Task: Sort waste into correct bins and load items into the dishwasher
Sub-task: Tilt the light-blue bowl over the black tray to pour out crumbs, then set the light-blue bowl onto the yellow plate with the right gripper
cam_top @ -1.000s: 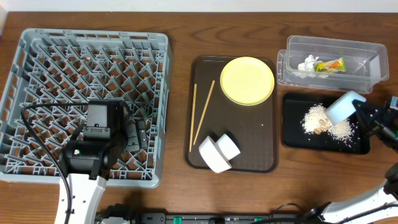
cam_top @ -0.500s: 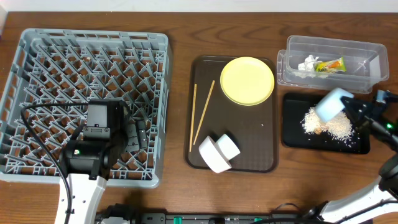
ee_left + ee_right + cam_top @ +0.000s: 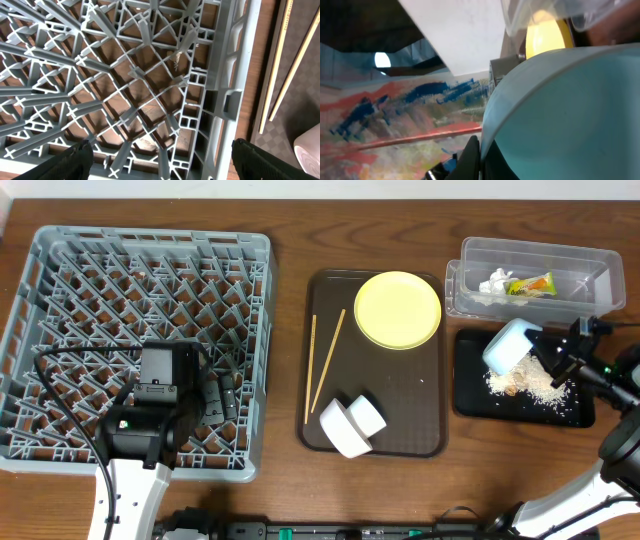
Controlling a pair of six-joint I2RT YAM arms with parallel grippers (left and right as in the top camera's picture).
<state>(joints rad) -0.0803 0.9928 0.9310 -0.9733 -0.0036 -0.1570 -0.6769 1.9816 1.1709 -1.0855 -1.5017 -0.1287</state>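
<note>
The rice crumbs already lie in the black tray (image 3: 468, 398). I will therefore turn my right gripper down, carry the bowl over the yellow plate (image 3: 397, 310), lower and release it.
My right gripper (image 3: 541, 352) is shut on the rim of the light blue bowl (image 3: 508, 345) and holds it tilted above the black tray (image 3: 468, 398), where rice crumbs (image 3: 540, 386) lie. In the right wrist view the bowl (image 3: 570, 115) fills the lower right of the frame, its rim pinched between my fingers (image 3: 481, 159). The clear tub (image 3: 590, 260) holds the white tissue (image 3: 495, 282) and the green-and-yellow wrapper (image 3: 531, 285). The yellow plate (image 3: 397, 310), chopsticks (image 3: 326, 360), pale pink bowl (image 3: 340, 434) and white cup (image 3: 368, 412) lie on the brown tray. My left gripper (image 3: 162, 161) is open and empty over the grey dish rack (image 3: 60, 280).
The brown serving tray (image 3: 420, 430) sits between the rack and the bins. The rack's right wall (image 3: 225, 100) runs beside the chopsticks (image 3: 280, 75) in the left wrist view. The left arm's body (image 3: 160, 400) covers the rack's front part.
My right gripper has carried the light blue bowl to the left and toward the back over the black tray. The left arm has not moved.
</note>
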